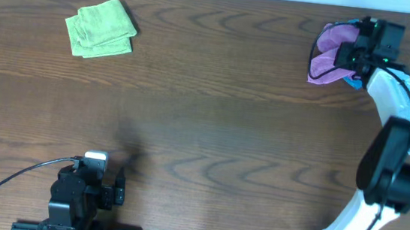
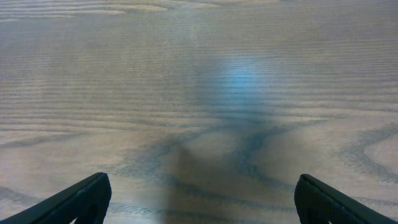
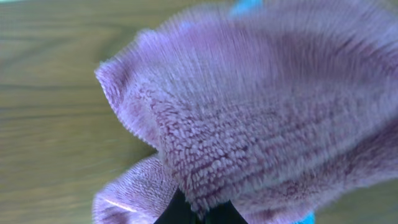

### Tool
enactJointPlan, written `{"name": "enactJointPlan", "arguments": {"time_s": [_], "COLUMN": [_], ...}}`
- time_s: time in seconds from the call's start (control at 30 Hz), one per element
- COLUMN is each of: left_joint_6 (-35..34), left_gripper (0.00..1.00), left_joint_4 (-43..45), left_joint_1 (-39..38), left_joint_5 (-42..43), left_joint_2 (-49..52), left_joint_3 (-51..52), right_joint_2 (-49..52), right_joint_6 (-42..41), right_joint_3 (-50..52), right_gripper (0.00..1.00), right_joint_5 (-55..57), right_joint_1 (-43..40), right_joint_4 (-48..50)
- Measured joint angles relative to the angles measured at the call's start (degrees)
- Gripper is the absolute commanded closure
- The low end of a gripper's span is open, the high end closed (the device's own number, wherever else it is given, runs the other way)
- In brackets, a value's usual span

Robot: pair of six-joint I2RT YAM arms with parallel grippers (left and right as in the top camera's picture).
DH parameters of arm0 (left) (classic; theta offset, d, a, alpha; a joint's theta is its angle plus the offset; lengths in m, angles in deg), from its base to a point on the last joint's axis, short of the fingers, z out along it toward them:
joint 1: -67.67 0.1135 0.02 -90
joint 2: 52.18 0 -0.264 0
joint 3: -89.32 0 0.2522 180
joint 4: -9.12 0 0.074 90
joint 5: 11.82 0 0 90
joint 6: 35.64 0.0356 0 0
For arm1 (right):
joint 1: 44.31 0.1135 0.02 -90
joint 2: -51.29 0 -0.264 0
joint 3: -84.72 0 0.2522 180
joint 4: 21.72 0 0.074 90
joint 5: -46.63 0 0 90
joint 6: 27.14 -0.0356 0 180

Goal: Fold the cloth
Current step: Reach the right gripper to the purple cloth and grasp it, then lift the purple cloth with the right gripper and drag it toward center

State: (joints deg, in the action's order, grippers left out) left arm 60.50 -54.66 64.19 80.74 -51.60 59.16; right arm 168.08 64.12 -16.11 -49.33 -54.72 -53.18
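Observation:
My right gripper holds the cloth and next needs to lift and swing back over the table's bare middle to let go of it, since that spot is to the left in the overhead view.
A purple fleecy cloth [image 1: 330, 53] hangs bunched at the far right of the table, held up by my right gripper [image 1: 352, 51]. In the right wrist view the cloth [image 3: 261, 106] fills most of the frame and my right gripper [image 3: 198, 214] is shut on a fold of it, the dark fingertips pinched together at the bottom edge. A bit of blue [image 1: 353, 82] shows under the cloth. My left gripper [image 1: 119, 186] is at the near left edge, open and empty over bare wood [image 2: 199, 199].
A green cloth [image 1: 101, 28] lies folded at the far left of the wooden table [image 1: 211, 131]. A black cable [image 1: 18, 180] loops by the left arm's base. The right arm [image 1: 394, 148] stretches along the right side.

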Motion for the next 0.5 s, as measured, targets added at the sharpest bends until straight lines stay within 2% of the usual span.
{"name": "enactJointPlan", "arguments": {"time_s": [0.23, 0.5], "left_joint_6": [0.0, 0.0], "left_gripper": [0.05, 0.04], "left_joint_4": [0.0, 0.0], "left_joint_1": [-0.02, 0.0], "left_joint_5": [0.0, 0.0], "left_joint_2": [0.0, 0.0], "left_joint_3": [0.0, 0.0], "right_joint_2": [-13.53, -23.74], "right_joint_6": [3.58, 6.4], "right_joint_3": [-0.28, -0.33], "right_gripper": [0.99, 0.99], "right_joint_5": [-0.04, 0.28], "right_joint_1": [4.26, 12.5], "right_joint_4": [-11.56, -22.18]}}
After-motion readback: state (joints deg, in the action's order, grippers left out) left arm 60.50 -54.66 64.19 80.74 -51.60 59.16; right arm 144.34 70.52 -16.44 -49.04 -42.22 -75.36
